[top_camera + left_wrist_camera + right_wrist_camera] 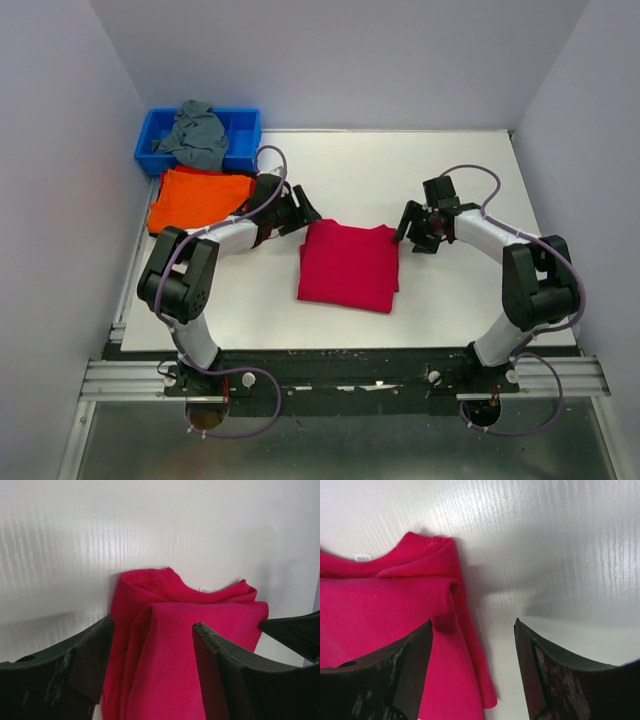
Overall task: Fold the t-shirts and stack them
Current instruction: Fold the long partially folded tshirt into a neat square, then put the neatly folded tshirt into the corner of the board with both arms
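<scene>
My left gripper lowers onto the red shirt's far corner by the orange shirt next and closes, because its open fingers straddle the folded side edge there.
A folded red t-shirt lies on the middle of the white table. My left gripper is open and empty just off the shirt's far left corner; in the left wrist view the red shirt shows between its fingers. My right gripper is open and empty at the shirt's far right corner; the right wrist view shows the shirt's folded side under its left finger. A folded orange t-shirt lies at the far left. A grey t-shirt is crumpled in the blue bin.
The blue bin stands at the table's far left corner, behind the orange shirt. Grey walls close in the left, back and right sides. The white table ends at a black rail at the near edge.
</scene>
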You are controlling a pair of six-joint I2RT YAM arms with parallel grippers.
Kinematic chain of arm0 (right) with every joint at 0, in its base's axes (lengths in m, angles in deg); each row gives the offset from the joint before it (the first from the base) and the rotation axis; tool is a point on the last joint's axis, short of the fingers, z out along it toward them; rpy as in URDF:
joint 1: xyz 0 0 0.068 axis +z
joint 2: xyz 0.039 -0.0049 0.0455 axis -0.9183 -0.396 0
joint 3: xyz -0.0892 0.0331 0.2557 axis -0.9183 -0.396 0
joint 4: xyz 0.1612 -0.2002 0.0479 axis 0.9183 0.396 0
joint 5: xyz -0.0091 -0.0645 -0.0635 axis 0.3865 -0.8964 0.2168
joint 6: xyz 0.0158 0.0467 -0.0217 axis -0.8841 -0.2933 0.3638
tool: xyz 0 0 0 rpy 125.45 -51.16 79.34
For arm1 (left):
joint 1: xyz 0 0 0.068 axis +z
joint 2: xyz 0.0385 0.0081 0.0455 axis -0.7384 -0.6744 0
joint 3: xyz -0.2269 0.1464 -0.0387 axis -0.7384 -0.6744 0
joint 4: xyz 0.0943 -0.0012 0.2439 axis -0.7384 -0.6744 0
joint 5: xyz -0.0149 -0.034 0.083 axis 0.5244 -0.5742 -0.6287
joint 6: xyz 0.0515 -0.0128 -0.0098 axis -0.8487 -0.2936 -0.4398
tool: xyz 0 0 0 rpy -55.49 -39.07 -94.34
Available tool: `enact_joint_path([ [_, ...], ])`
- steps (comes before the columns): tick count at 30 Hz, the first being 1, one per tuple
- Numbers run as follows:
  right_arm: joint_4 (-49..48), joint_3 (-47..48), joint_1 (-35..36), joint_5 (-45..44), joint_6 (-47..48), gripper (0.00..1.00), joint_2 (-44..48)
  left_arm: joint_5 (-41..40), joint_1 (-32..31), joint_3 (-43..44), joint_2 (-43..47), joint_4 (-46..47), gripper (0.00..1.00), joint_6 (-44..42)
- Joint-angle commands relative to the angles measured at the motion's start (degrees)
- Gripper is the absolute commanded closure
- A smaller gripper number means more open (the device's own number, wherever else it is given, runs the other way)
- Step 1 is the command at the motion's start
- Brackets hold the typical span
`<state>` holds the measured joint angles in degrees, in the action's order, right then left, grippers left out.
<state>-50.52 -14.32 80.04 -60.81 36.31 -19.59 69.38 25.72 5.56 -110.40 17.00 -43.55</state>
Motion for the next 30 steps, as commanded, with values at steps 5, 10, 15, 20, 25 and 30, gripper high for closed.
enact_joint_path([
  [5,-9.48,-4.93,-0.01,5.69,0.76,0.37,-2.47,3.14,-0.02,-4.16,1.70,-0.28,0.29,-3.26],
  [10,-8.43,-2.30,1.05,4.65,0.93,0.39,-5.81,5.33,-0.10,-1.01,-2.96,-2.12,0.36,-4.32],
  [15,-6.50,0.16,2.98,2.27,0.93,0.44,-8.27,3.84,-0.10,0.76,-5.34,-4.94,0.37,-5.99],
  [20,-5.97,1.75,3.68,1.48,1.28,0.51,-10.03,3.40,-0.10,2.60,-7.97,-5.29,0.55,-6.16],
  [25,-5.44,4.55,5.35,1.30,1.81,0.61,-12.83,3.14,-0.37,2.43,-10.61,-1.80,0.81,-3.80],
  [30,-4.21,10.18,7.90,1.22,0.93,0.99,-16.70,1.65,-0.72,2.25,-10.62,3.14,1.00,-2.38],
])
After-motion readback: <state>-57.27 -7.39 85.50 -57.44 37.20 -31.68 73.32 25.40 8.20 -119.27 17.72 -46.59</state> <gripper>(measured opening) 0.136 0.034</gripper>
